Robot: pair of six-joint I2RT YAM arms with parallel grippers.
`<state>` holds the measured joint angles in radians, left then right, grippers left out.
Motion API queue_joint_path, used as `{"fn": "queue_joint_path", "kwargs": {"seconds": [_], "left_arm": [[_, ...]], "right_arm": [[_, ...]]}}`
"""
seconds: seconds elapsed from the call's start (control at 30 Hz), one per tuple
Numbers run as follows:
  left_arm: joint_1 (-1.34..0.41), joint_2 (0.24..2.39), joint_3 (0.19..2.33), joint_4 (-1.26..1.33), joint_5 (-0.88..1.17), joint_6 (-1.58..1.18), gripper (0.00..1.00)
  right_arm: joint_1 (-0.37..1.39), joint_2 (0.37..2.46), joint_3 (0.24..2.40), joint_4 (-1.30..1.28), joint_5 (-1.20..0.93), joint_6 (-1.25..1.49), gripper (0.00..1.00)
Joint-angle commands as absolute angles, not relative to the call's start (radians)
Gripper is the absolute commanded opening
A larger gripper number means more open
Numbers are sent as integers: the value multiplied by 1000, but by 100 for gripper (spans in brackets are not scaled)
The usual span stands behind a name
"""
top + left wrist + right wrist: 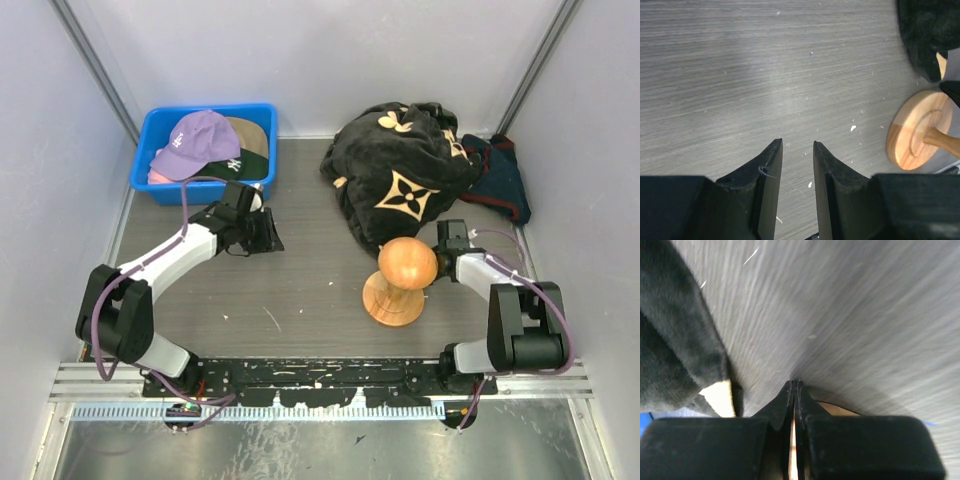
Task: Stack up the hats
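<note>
My shut right gripper pushes back and left in the top view against the wooden stand's base point(417, 301) point(838, 409) next, as bare table lies beyond. Then it should move away from the stand and open.
Four caps lie piled in a blue bin point(150, 150) at the back left: the lavender cap point(203, 140) on top, the tan cap point(251, 131) behind it, the dark green cap point(248, 164) under it, and a sliver of the pink cap point(157, 178) at the left. My left gripper point(268, 235) hovers over bare table just in front of the bin. In the left wrist view it point(797, 145) is open and empty. My right gripper point(446, 240) sits beside the wooden stand. In the right wrist view it point(797, 383) is shut and holds nothing.
A round-topped wooden stand point(402, 275) stands centre right; its base shows in the left wrist view point(917, 131). A large black cloth with tan flower marks point(400, 175) lies behind it, and shows in both wrist views point(925, 35) point(675, 350). A dark blue item point(503, 178) lies at the back right.
</note>
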<state>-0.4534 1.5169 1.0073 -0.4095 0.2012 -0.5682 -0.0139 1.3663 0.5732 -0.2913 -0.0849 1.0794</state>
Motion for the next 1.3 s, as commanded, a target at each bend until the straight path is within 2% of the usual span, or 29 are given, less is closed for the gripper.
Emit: {"fn": "queue_joint_path", "kwargs": {"seconds": [0.0, 0.2, 0.47, 0.7, 0.97, 1.27], "left_arm": [[-462, 1444, 962, -442, 241, -548, 39], [-492, 1363, 854, -415, 281, -591, 40], [-635, 1314, 798, -384, 269, -665, 42], [-698, 1415, 836, -329, 278, -679, 42], [-699, 1574, 900, -244, 328, -722, 41], [-706, 1662, 910, -160, 380, -788, 41]], "right_arm": [[112, 1483, 596, -291, -58, 1203, 6], [215, 1588, 728, -295, -33, 1218, 5], [155, 1484, 774, -528, 110, 1038, 4], [129, 1332, 684, -645, 129, 996, 3], [155, 1210, 577, -690, 57, 1053, 2], [250, 1259, 565, -613, 25, 1108, 1]]}}
